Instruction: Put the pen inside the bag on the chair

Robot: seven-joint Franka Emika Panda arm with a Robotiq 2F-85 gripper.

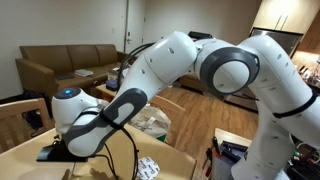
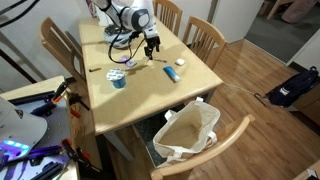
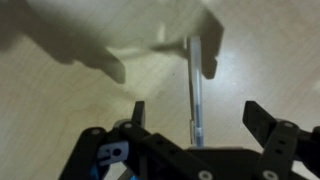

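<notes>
The thin pale pen (image 3: 197,112) is already between the two spread black fingers. I should next move my open gripper down toward the tabletop and close it on the pen.
A slim translucent pen (image 3: 194,80) lies flat on the light wooden table (image 2: 190,80). In the wrist view my gripper (image 3: 194,110) is open, one black finger on each side of the pen, with clear gaps and no contact. In an exterior view the gripper (image 2: 150,47) hangs just above the tabletop at the far side. The white open bag (image 2: 187,130) stands on the seat of a wooden chair (image 2: 225,145) at the table's near edge. The bag also shows behind my arm in an exterior view (image 1: 152,124).
A blue cup (image 2: 117,80) stands on the table, with a small white item (image 2: 170,73) and a blue item (image 2: 180,63) near the gripper. Wooden chairs (image 2: 205,38) ring the table. A black cable (image 2: 125,45) trails across the tabletop. A dark bag (image 2: 292,88) lies on the floor.
</notes>
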